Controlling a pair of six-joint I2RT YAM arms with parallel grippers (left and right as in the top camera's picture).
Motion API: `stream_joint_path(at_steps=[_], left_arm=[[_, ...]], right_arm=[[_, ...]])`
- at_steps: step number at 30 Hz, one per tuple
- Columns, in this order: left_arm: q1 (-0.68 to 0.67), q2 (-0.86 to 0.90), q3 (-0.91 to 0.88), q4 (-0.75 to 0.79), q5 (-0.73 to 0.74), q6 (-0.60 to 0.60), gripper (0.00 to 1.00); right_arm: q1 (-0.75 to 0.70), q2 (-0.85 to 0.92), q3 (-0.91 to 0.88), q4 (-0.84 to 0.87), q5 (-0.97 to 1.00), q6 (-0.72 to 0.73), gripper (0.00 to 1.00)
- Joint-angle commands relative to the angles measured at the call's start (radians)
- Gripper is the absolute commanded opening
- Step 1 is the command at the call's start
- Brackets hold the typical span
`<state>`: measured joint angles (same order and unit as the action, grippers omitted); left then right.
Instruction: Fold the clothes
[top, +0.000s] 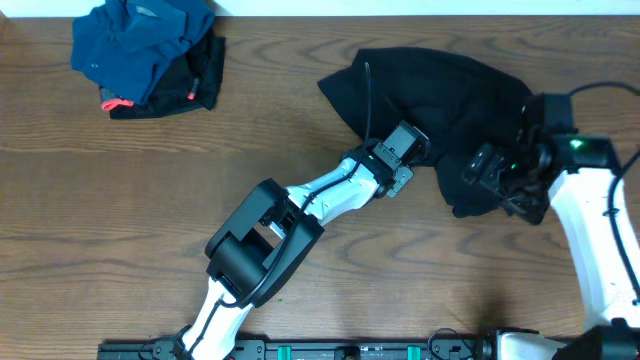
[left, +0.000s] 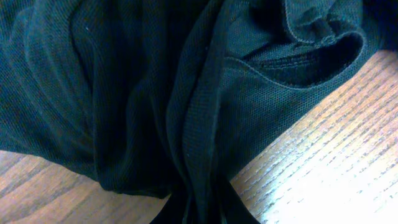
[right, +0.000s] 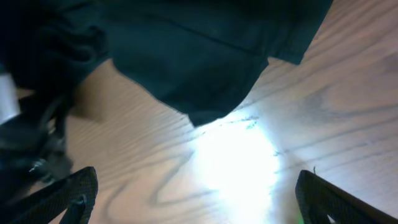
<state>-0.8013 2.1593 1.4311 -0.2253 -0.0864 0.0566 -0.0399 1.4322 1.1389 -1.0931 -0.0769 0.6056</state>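
My right gripper lowers onto the near corner of the clothes and closes next, since its open fingers are still too high above the clothes to grip them.
The clothes (top: 455, 95) lie as a crumpled black heap on the wooden table at the upper right. My left gripper (top: 416, 142) is at the heap's left edge, shut on a bunched fold of the clothes (left: 124, 93). That fold runs down between the jaws of the left gripper (left: 202, 210). My right gripper (top: 492, 172) hangs over the heap's lower right part, open. In the right wrist view its fingertips (right: 74, 194) stand wide apart over bare wood with nothing between them. A corner of the clothes (right: 199, 62) lies just ahead of the right gripper (right: 200, 198).
A dark blue garment (top: 140, 40) lies at the upper left on top of a small black piece (top: 198, 88) with red-pink tags. The arms' mounting rail (top: 330, 350) runs along the table's front edge.
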Motion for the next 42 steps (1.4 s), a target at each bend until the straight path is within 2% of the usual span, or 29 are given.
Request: stream_joint_path(at_steps=[1,4,12,19,26,39,42], left_arm=[[0.004,0.01,0.0,-0.013,-0.019,0.003,0.11],[0.004,0.01,0.0,-0.013,-0.019,0.003,0.11],[0.004,0.01,0.0,-0.013,-0.019,0.003,0.11],[0.004,0.01,0.0,-0.013,-0.02,0.003,0.11],[0.004,0.01,0.0,-0.013,-0.019,0.003,0.11],[0.004,0.01,0.0,-0.024,-0.02,0.003,0.11],[0.004,0.01,0.0,-0.023,-0.019,0.003,0.12]], right_arm=[[-0.028,-0.005,-0.048,0.039,0.034,0.056,0.99],[-0.054,-0.005,-0.092,0.084,0.112,0.056,0.99],[-0.094,-0.005,-0.263,0.264,0.087,0.055,0.98],[-0.094,-0.005,-0.352,0.436,0.079,0.055,0.88],[-0.094,0.006,-0.401,0.534,0.066,0.056,0.8],[-0.095,0.137,-0.404,0.635,0.065,0.056,0.78],[-0.095,0.151,-0.404,0.65,0.066,0.056,0.69]])
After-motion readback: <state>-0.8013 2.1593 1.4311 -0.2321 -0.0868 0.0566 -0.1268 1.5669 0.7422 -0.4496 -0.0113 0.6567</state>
